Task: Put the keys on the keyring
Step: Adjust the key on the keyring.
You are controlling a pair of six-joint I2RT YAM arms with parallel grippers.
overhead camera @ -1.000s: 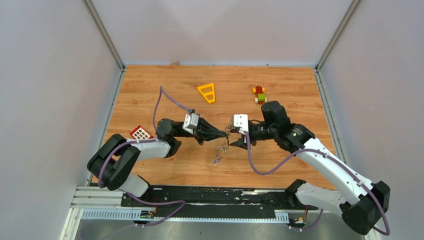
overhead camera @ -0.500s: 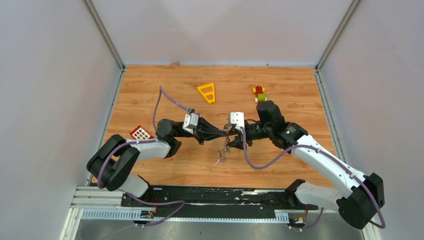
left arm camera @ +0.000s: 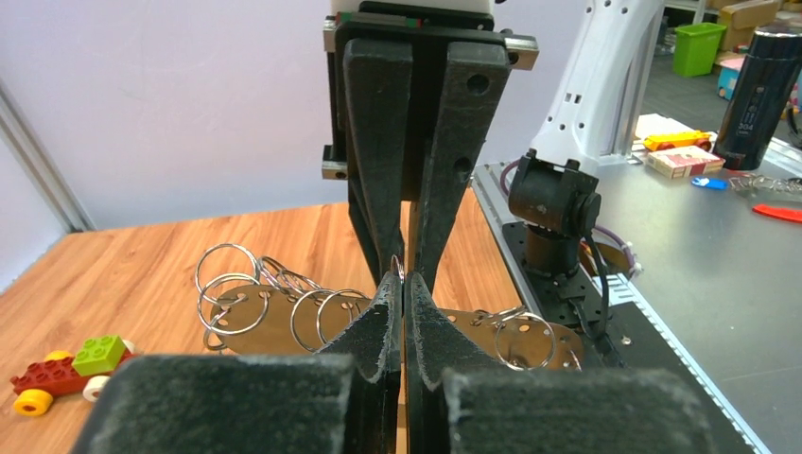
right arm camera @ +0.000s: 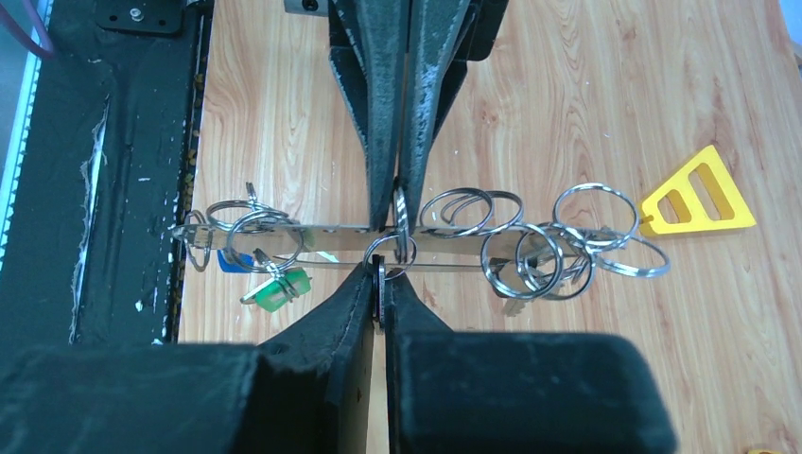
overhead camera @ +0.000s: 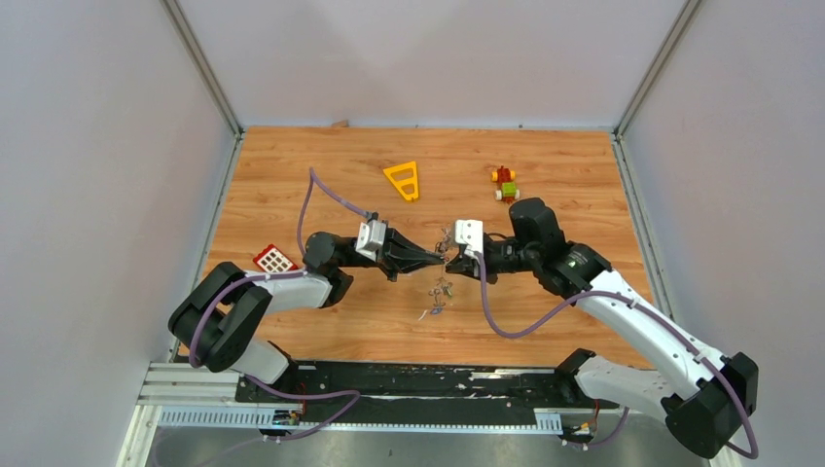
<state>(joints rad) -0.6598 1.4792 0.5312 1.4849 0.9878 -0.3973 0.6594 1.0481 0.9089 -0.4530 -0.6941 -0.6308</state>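
Note:
The key tag's ring joins the keyring's loop, so my right gripper will next lower to the right in the top view, onto the bare tabletop, and release the key tag.
Both grippers meet tip to tip above the middle of the table. My left gripper is shut on the keyring, a long silver loop seen edge-on. Several split rings hang along it. Keys dangle from it, one with a green tag and one with a blue tag; in the top view they form a small bunch. My right gripper is shut on a thin black key tag joined to a small ring on the loop.
A yellow plastic triangle frame lies further back. A red-green-yellow toy block figure sits at the back right. A red-and-white grid piece lies by the left arm. The black base rail runs along the near edge.
My right gripper has closed its jaws and drawn slightly back to the right. The hanging keys have swung a little. The left gripper has stayed shut in place.

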